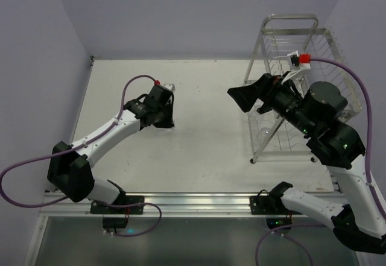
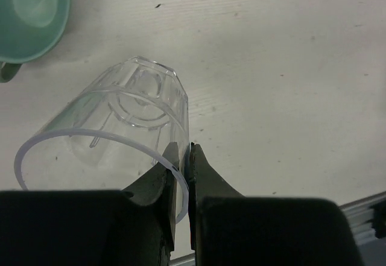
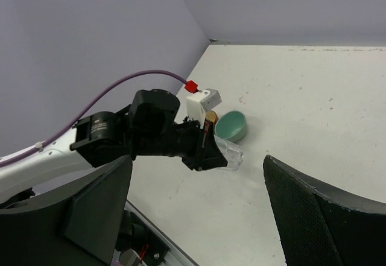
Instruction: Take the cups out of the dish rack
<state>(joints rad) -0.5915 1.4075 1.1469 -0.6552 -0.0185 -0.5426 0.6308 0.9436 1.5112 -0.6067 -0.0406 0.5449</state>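
Note:
I will lower the tumbler with my left gripper until the tumbler's base touches the white table beside the mint-green mug (image 2: 30, 12). Then I will open my left gripper.
My left gripper (image 2: 183, 151) is shut on the rim of the clear glass tumbler (image 2: 120, 115), one finger inside and one outside. The tumbler is tilted, base pointing away, low over the table. It also shows in the right wrist view (image 3: 232, 156), held by the left gripper (image 3: 208, 154). The mint-green mug (image 2: 30, 12) stands on the table just beyond it and shows in the right wrist view (image 3: 232, 125). An orange-brown bit (image 3: 211, 119) shows behind the left wrist; I cannot tell what it is. My right gripper (image 1: 241, 97) is open and empty, left of the dish rack (image 1: 292, 17).
The silver wire rack stands at the table's right side, with the right arm (image 1: 319, 109) over its front. The white table (image 1: 205, 151) lies between the two grippers. Purple walls close the left and back. A metal rail (image 1: 199, 202) runs along the near edge.

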